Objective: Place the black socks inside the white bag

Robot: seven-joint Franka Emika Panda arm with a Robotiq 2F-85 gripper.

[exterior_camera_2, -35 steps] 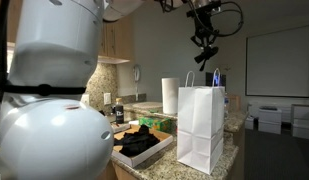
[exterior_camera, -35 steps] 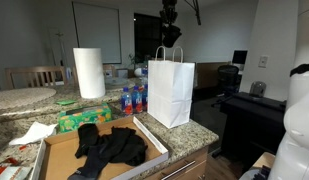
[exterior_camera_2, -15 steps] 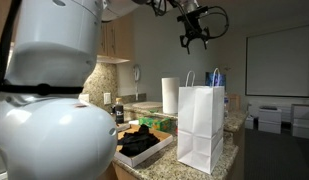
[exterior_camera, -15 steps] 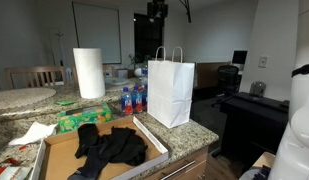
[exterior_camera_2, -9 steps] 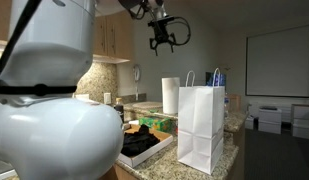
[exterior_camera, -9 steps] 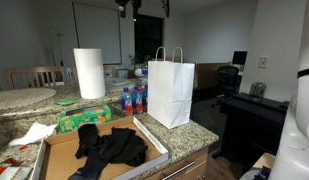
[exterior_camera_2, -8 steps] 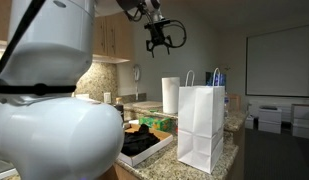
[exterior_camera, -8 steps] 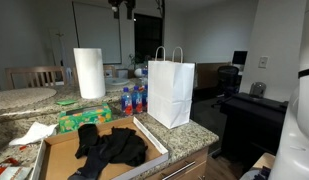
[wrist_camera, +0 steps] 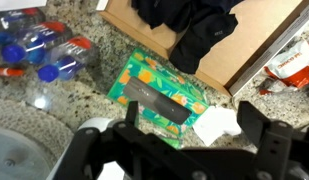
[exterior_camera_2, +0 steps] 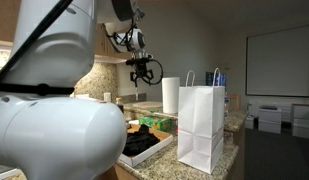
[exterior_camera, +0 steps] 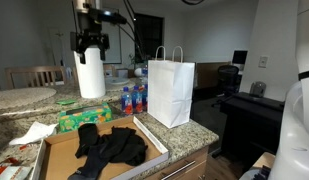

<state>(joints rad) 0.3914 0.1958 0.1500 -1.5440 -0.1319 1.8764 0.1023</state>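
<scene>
My gripper will turn next and lower from high above the counter onto the black pile's side nearest the bag, as the socks lie uncovered in the shallow box [exterior_camera: 54,158].
The black socks [exterior_camera: 109,148] lie in a crumpled heap inside a shallow cardboard box [exterior_camera: 54,158] at the counter's front; they also show in the other exterior view [exterior_camera_2: 140,140] and at the top of the wrist view [wrist_camera: 189,20]. The white bag [exterior_camera: 171,88] [exterior_camera_2: 201,128] stands upright to the box's side, handles up. My gripper [exterior_camera: 91,42] [exterior_camera_2: 144,70] hangs high above the counter, over the green tissue box and away from the bag. In the wrist view the gripper [wrist_camera: 192,110] is open and empty, with a tissue box below it.
A white paper towel roll [exterior_camera: 89,75] stands behind the box. A green tissue box [wrist_camera: 159,92] with a loose white tissue [wrist_camera: 216,123] lies on the granite counter. Several water bottles [exterior_camera: 132,99] stand beside the bag. A red packet [wrist_camera: 294,62] lies near the box.
The arm has swung away from above the white bag, across and down to a spot over the green tissue box. The jaws stand wide with nothing in them.
</scene>
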